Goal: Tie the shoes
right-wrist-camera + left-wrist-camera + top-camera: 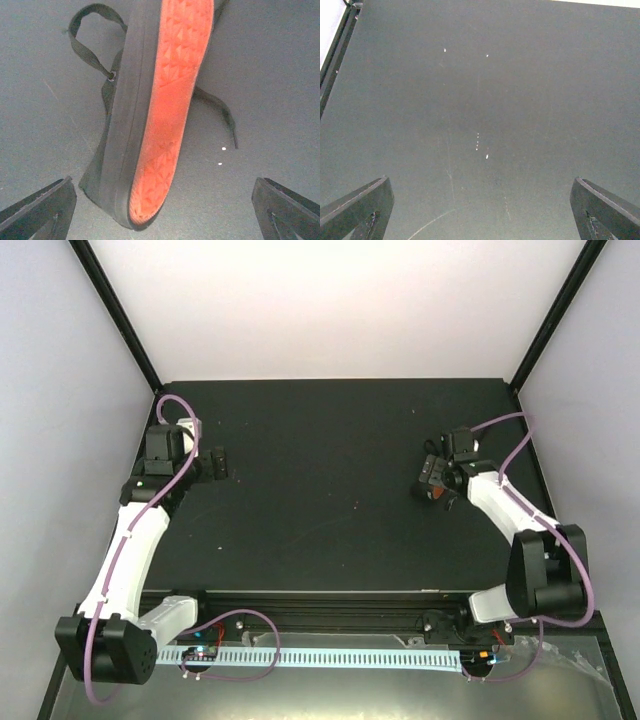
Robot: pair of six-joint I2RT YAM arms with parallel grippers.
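Observation:
The near end of the black shoe lies below my right gripper, between my fingers. I should next lower my right gripper over that end, with a finger on each side.
In the right wrist view the black shoe [120,125] lies on its side on the dark table, its flat orange sole [175,95] turned up toward the camera. One thin black lace forms a loop [82,35] at the upper left, and another lace end [222,115] trails to the right. My right gripper [162,187] hovers over the shoe's near end, open, its fingers well apart on either side and not touching it. From above, only a sliver of orange [440,496] shows under that gripper [432,483]. My left gripper [215,462] is far to the left, open over bare table [480,192].
The black tabletop [320,470] is walled by white panels with black corner posts at the back. A cable rail [330,655] runs along the near edge between the arm bases. A few white specks [486,156] dot the surface.

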